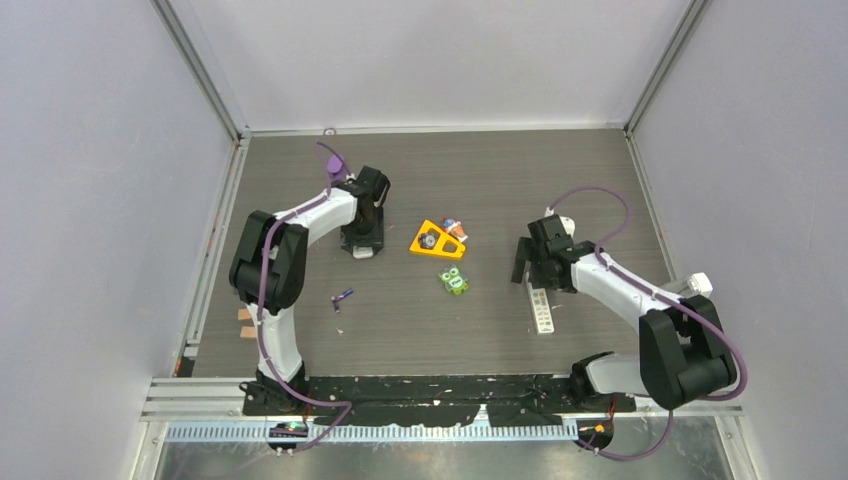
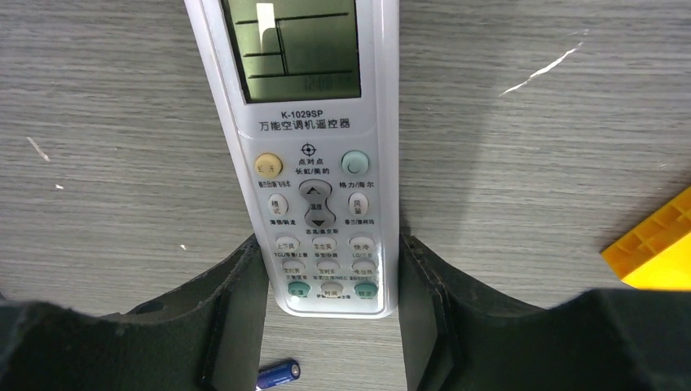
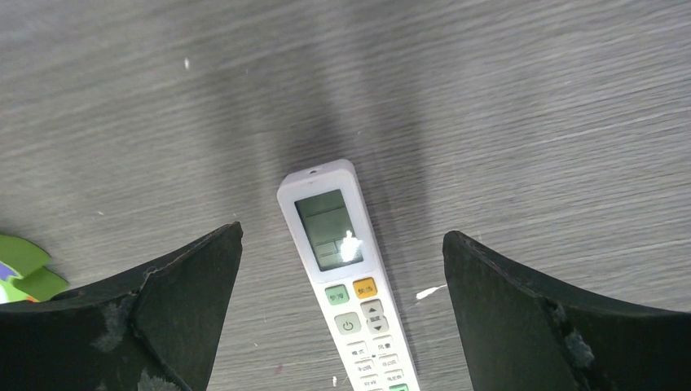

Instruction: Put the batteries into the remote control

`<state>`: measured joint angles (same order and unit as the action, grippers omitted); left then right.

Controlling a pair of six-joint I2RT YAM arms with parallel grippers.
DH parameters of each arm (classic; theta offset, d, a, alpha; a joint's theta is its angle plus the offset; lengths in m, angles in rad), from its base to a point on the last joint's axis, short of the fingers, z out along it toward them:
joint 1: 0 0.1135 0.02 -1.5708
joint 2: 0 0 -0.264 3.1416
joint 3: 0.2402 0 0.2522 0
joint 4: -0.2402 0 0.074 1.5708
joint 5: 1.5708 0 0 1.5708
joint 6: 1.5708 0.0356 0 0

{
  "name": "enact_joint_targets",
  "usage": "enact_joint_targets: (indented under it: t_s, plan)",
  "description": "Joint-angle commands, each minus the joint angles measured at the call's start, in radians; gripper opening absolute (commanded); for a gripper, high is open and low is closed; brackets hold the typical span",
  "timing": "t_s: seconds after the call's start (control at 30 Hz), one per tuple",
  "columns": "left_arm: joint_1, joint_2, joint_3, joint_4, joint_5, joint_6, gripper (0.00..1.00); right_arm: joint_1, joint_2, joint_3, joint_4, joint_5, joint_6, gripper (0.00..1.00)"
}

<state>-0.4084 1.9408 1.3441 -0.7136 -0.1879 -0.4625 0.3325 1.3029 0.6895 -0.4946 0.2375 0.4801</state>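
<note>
I will lower my right gripper over the second white remote, with a finger on each side of its screen end (image 3: 329, 227), and close on both long sides. The remote is below my wide-open fingers.
A white remote (image 2: 314, 155) lies face up on the table, and it shows under my left gripper in the top view (image 1: 363, 252). My left gripper (image 2: 330, 244) has a finger pressed on each side of its lower end. A dark blue battery (image 2: 278, 376) lies behind the fingers, and it also shows in the top view (image 1: 343, 296). A small orange toy figure (image 1: 455, 228) lies by the yellow wedge. A second white remote (image 3: 350, 285) lies face up under my right gripper (image 3: 342, 236), which is wide open above it.
A yellow wedge block (image 1: 432, 240) with a small dark thing on it sits mid-table, and its corner shows in the left wrist view (image 2: 656, 244). A green toy block (image 1: 455, 281) lies between the arms and shows in the right wrist view (image 3: 20, 265). Walls enclose the table.
</note>
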Motion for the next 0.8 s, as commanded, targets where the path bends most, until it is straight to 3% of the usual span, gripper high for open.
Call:
enact_joint_targets:
  t_s: [0.0,0.1,0.2,0.4,0.57,0.77]
  plan:
    - [0.010,0.008,0.040,-0.007,0.019,0.013,0.24,-0.003,0.043,-0.020,0.031,-0.059,-0.015,0.93]
    - [0.016,0.016,0.037,-0.015,0.019,0.016,0.34,-0.003,0.068,-0.029,0.041,-0.066,-0.018,0.81]
    - [0.016,0.011,0.026,-0.007,0.006,0.028,0.57,-0.003,0.071,-0.032,0.037,-0.051,-0.018,0.69]
    - [0.016,-0.018,0.007,0.014,-0.004,0.024,0.84,-0.003,0.067,-0.026,0.034,-0.042,-0.035,0.48]
    - [0.016,-0.072,-0.002,0.016,-0.008,0.019,0.96,-0.003,0.041,-0.024,0.048,-0.083,-0.055,0.34]
    - [0.014,-0.260,-0.063,0.020,-0.013,-0.015,1.00,-0.003,-0.105,-0.030,0.135,-0.375,-0.061,0.27]
